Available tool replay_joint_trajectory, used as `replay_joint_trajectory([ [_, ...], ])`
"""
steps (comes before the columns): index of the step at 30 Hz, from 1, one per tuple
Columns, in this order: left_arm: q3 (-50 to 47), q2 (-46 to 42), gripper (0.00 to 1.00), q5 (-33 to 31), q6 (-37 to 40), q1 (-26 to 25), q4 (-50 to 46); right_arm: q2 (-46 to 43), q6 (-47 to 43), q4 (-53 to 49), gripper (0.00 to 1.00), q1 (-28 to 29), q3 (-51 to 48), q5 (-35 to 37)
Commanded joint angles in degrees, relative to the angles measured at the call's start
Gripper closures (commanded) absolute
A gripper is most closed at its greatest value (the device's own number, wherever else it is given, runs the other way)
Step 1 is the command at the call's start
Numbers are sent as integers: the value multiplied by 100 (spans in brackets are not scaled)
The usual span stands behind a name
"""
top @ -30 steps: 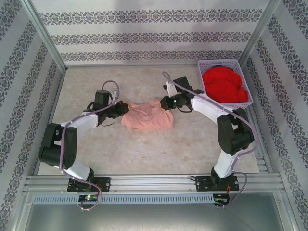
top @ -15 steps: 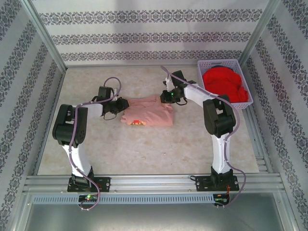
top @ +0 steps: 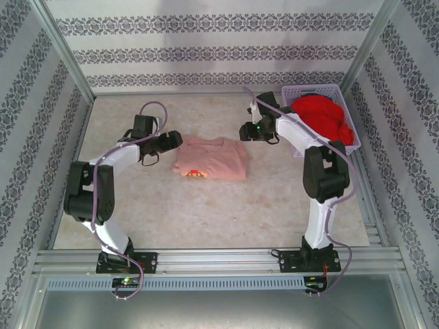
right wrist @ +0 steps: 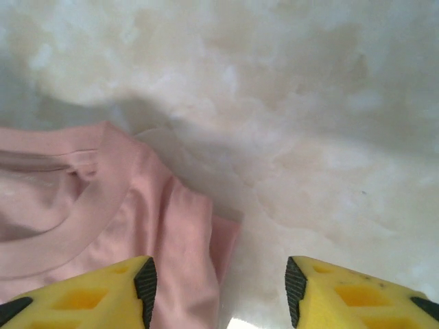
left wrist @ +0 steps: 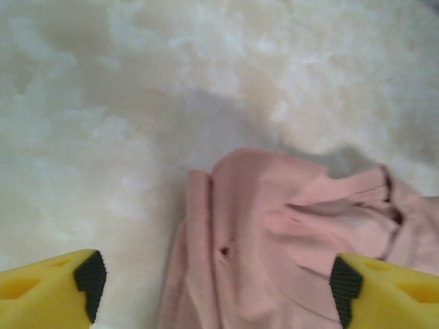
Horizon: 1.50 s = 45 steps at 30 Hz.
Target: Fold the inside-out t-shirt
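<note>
The nearest side edge of the t-shirt lies below, already between the wide-open fingers, so the left gripper should next lower and ease back to close on it.
The right-side-out t-shirt (top: pixel 211 157) lies folded into a compact salmon-pink rectangle at the table's middle, a small orange print (top: pixel 195 174) showing at its near left corner. My left gripper (top: pixel 178 140) hovers just off its left edge, jaws wide open and holding nothing. In the left wrist view the t-shirt (left wrist: pixel 274 233) lies below the left gripper (left wrist: pixel 218 291), its yellow fingers (left wrist: pixel 48 291) far apart. My right gripper (top: pixel 242 131) stands open off the shirt's far right corner. Under the right gripper (right wrist: pixel 219 291) the t-shirt (right wrist: pixel 103 212), its collar band showing, reaches past the left finger (right wrist: pixel 82 295).
A white plastic basket (top: pixel 310 88) holding a bright red garment (top: pixel 319 116) stands at the back right, close behind the right arm. Patterned walls and metal frame posts enclose the pale marbled table (top: pixel 206 212).
Both grippers have opened and let go of the shirt, then drawn back outward from it. The shirt has gone from a lifted bunch to a flat folded rectangle.
</note>
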Motion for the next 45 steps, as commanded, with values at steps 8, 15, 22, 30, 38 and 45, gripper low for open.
replay_joint_trajectory([
  [8,-423,207,7,1651,164,33,-41,222,775,924,60,761,-650,-559],
  [15,-50,933,6,1830,417,-172,49,530,978,1152,65,649,-936,-575],
  [22,241,1457,15,1978,422,-377,371,607,1010,1254,66,657,-1107,-610],
  [30,417,1596,64,1919,372,-451,484,492,959,1085,66,649,-791,-633],
  [38,804,1293,100,1497,904,38,-498,-255,844,774,55,491,-621,-650],
  [45,1912,1216,100,415,2112,1054,-2269,-735,623,447,50,342,-481,-445],
])
